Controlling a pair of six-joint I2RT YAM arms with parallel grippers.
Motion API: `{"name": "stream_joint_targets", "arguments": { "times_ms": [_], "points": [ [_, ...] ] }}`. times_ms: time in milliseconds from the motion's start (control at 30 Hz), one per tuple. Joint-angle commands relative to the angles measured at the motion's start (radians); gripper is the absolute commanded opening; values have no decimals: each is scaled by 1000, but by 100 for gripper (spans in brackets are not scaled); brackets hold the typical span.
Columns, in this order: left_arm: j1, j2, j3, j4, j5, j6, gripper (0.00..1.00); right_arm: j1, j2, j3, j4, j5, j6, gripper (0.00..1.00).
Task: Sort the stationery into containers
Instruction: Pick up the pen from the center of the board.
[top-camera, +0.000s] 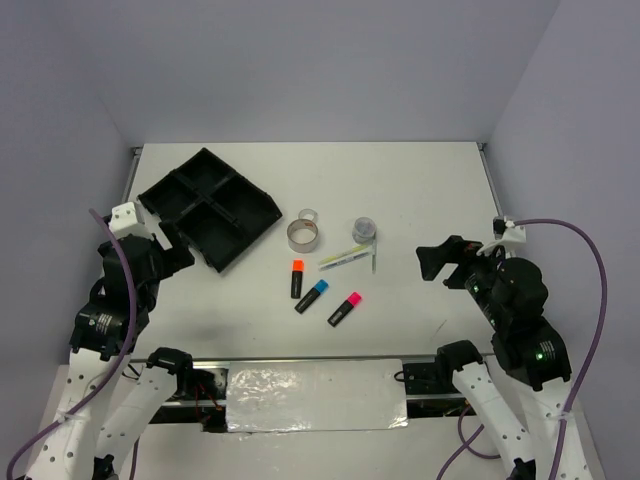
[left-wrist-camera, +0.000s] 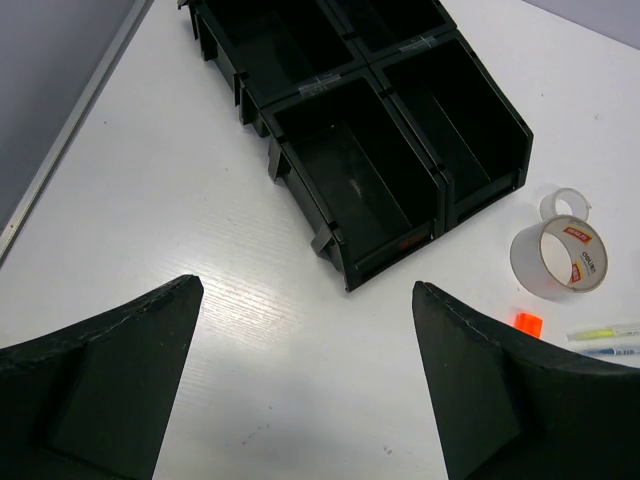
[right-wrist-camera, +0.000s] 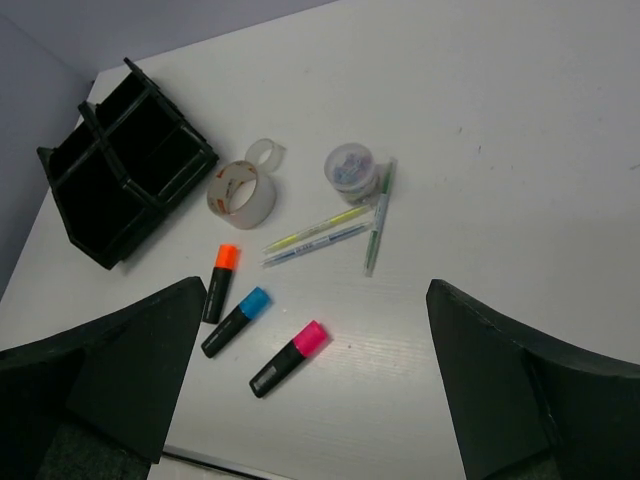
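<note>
My left gripper should next swing to the right in the top view and down over the orange highlighter's black body, because the orange highlighter is the nearest of the highlighters.
The black four-compartment tray (top-camera: 255, 232) sits far left, all compartments empty; it fills the top of the left wrist view (left-wrist-camera: 395, 250). Mid-table lie a greyish tape roll (top-camera: 305, 235), a smaller clear roll (top-camera: 364, 229), thin pens (top-camera: 345, 258), and orange (top-camera: 297, 278), blue (top-camera: 312, 296) and pink (top-camera: 343, 309) capped highlighters. The right wrist view shows the tape roll (right-wrist-camera: 242, 195), pens (right-wrist-camera: 315, 228) and pink highlighter (right-wrist-camera: 288, 358). My left gripper (top-camera: 175, 245) is open and empty above bare table near the tray's front corner (left-wrist-camera: 307, 287). My right gripper (top-camera: 437, 262) is open and empty, right of the pens (right-wrist-camera: 316, 286).
A thin clear ring (right-wrist-camera: 265, 153) lies against the tape roll's far side. Grey walls enclose the white table (top-camera: 430, 190) on three sides. A foil-covered strip (top-camera: 315, 395) runs along the near edge between the arm bases.
</note>
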Motion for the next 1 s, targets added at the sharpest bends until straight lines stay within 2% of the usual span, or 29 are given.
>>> {"name": "stream_joint_targets", "arguments": {
  "times_ms": [0, 200, 333, 467, 533, 567, 600, 633, 667, 700, 733, 833, 967],
  "points": [
    [5, 1, 6, 31, -5, -10, 99, -4, 22, 21, -13, 6, 20, 100],
    [3, 11, -17, 53, 12, 0, 99, -1, -25, 1, 21, -3, 26, 100],
    [5, 30, -6, 43, 36, -13, 99, -3, -9, -19, 38, -81, 37, 100],
    [2, 100, 5, 22, 218, -93, 99, -4, 34, -31, 39, -115, 29, 100],
    [-26, 126, -35, 87, 265, -164, 99, -3, 42, -45, 53, -121, 31, 100],
    [-120, 154, -55, 126, 247, -214, 99, -3, 42, -56, 59, -126, 32, 100],
    [-189, 177, -72, 153, 154, -240, 99, -3, 42, -62, 67, -139, 34, 100],
    [-360, 259, -67, 189, 87, -262, 99, -3, 47, -68, 79, -144, 37, 100],
    [-445, 319, -26, 192, -41, -292, 99, -4, 51, -79, 82, -153, 40, 100],
    [-511, 382, 3, 188, -85, -303, 99, -4, 54, -84, 85, -158, 42, 100],
    [-596, 519, 37, 157, -111, -312, 99, -1, 65, -87, 88, -164, 45, 100],
    [-682, 731, 126, 166, -125, -320, 99, -4, 73, -104, 108, -217, 49, 100],
    [-745, 882, 151, 275, -110, -322, 99, -1, 68, -156, 162, -319, 68, 100]
  ]
}}
